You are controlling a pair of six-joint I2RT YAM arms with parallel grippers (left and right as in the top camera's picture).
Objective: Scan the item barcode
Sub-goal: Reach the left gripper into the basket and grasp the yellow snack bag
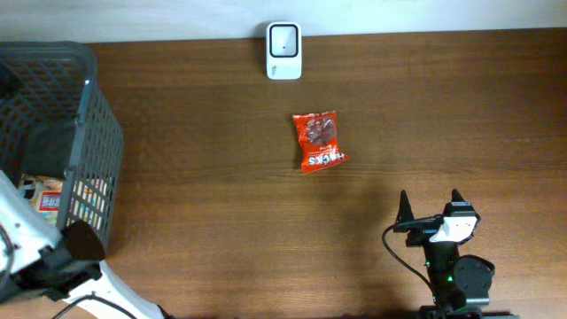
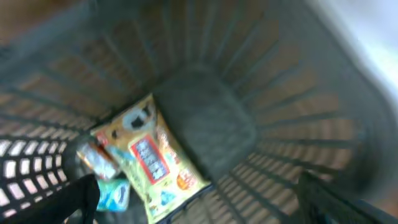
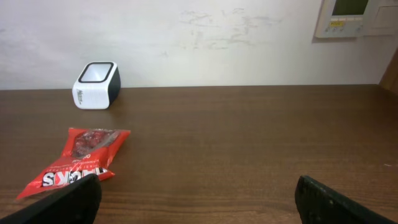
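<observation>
The yellow packet lies below the open fingers, so my left gripper moves down deeper into the grey basket (image 2: 298, 93) next, onto the yellow packet's edge (image 2: 178, 144) beside the basket's bare bottom.
A red snack packet (image 1: 319, 142) lies flat on the brown table, a little in front of the white barcode scanner (image 1: 283, 50) at the back edge. In the right wrist view the packet (image 3: 74, 160) is ahead and to the left, and the scanner (image 3: 96, 84) stands by the wall. My right gripper (image 3: 199, 205) is open and empty, low over the table near the front edge (image 1: 430, 206). Open too, my left gripper (image 2: 199, 208) holds nothing above the inside of a grey basket (image 2: 298, 93), over a yellow packet (image 2: 155, 158).
The grey slatted basket (image 1: 89, 97) fills the table's left end, and my left arm (image 1: 27, 239) reaches up beside it. Beside the yellow packet lie a blue-green packet (image 2: 115, 194) and a small orange one (image 2: 96, 155). The left wrist view is blurred.
</observation>
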